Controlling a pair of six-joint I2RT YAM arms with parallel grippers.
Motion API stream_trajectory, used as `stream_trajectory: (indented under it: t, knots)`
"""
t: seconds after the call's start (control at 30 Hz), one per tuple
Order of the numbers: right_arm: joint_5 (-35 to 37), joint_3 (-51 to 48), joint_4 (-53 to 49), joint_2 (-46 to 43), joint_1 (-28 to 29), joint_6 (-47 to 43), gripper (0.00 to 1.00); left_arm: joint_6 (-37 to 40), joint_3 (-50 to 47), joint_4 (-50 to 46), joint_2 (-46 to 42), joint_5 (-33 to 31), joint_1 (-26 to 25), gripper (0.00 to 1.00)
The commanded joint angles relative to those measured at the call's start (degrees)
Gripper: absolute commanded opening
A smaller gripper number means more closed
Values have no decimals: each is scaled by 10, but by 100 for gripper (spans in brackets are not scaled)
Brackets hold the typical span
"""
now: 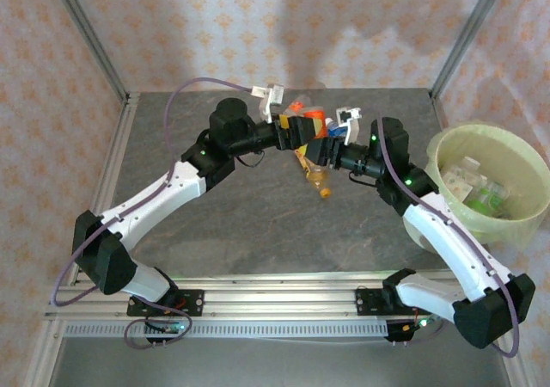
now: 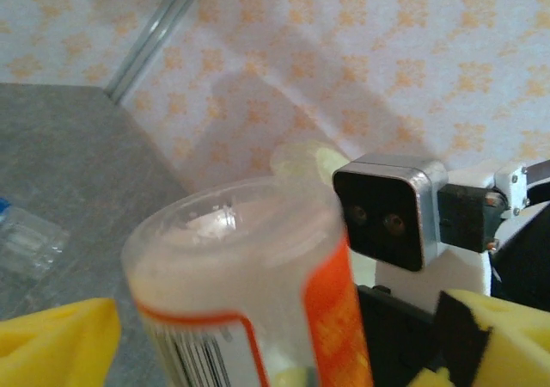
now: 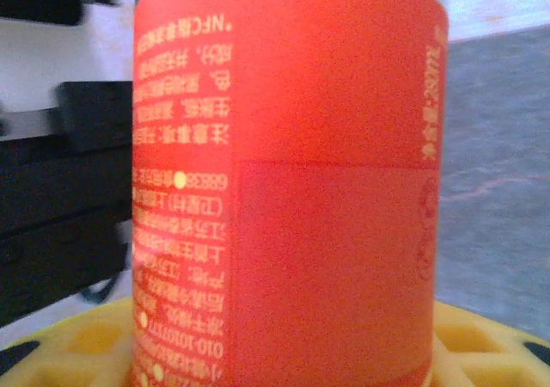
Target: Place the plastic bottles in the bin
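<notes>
The right gripper alone is closed on the bottle, so it should next swing the bottle clear of the open left gripper and over the bin's opening (image 1: 491,174) to let it go.
An orange-labelled plastic bottle (image 1: 318,176) hangs cap-down above the middle of the table, between both grippers. My right gripper (image 1: 325,146) is shut on it; its yellow fingers (image 3: 490,344) hug the red-orange label (image 3: 288,189) from both sides. My left gripper (image 1: 292,133) stands open around the same bottle (image 2: 249,275). A gap separates the bottle from each of its fingers. The pale yellow-green bin (image 1: 447,146) stands at the right with several bottles (image 1: 481,193) inside.
A clear blue-labelled bottle (image 2: 26,236) lies on the grey table, right of the middle towards the back. The right wrist camera housing (image 2: 391,219) sits close behind the held bottle. Patterned walls and metal frame posts (image 1: 86,39) enclose the table.
</notes>
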Motion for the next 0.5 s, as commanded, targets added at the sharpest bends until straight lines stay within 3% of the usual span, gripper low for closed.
stream_trajectory:
  t: [0.0, 0.1, 0.27, 0.47]
  knots:
    - [153, 37, -114, -12, -1, -41, 36, 28, 12, -63, -34, -69, -1, 100]
    - [215, 43, -156, -15, -2, -51, 36, 27, -3, -85, -52, -142, 0, 100]
    - [331, 67, -185, -34, -9, -66, 36, -14, -18, -204, -65, -344, 1, 100]
    - [421, 66, -124, -80, -45, -105, 37, -70, -54, -285, -68, -477, 2, 100]
